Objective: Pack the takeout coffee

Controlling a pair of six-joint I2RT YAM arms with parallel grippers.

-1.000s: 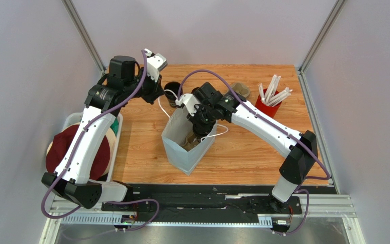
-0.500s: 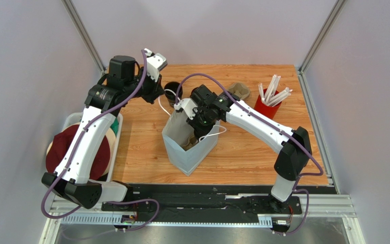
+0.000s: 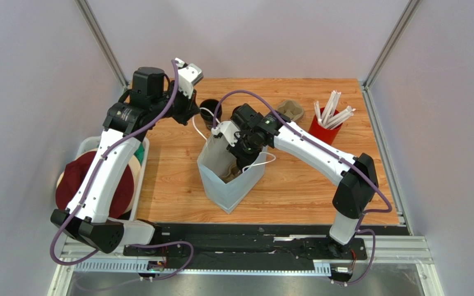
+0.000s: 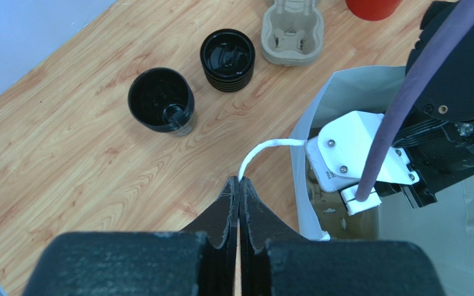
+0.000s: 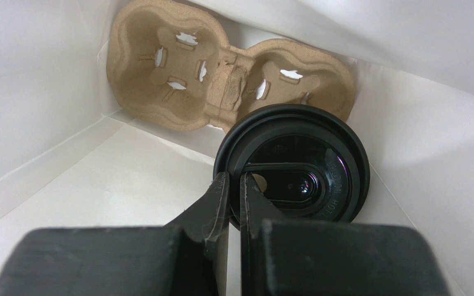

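My right gripper goes down deeper into the bag at one empty cell of the carrier (image 5: 287, 87) next and lets go of the cup, since the black lid partly overlaps that cell.
The white paper bag (image 3: 224, 185) stands open at mid-table. My left gripper (image 4: 239, 180) is shut on the bag's white handle (image 4: 264, 148), holding it up toward the back left. My right gripper (image 5: 234, 179) reaches down inside the bag and is shut on the rim of the takeout coffee (image 5: 301, 166), a black cup with a round black lid. The cup hangs just over a brown cardboard cup carrier (image 5: 171, 74) lying on the bag's floor. From above, the right wrist (image 3: 245, 132) covers the bag's mouth and hides the cup.
On the wood behind the bag stand an open black cup (image 4: 161, 100), a short stack of black lids (image 4: 228, 51) and another cardboard carrier (image 4: 293, 31). A red cup of white straws (image 3: 327, 123) is at the back right. A white bin (image 3: 85, 148) sits off the table's left edge.
The right arm has shifted a little left and deeper into the bag over the first half second, then stayed. The left arm has not moved.
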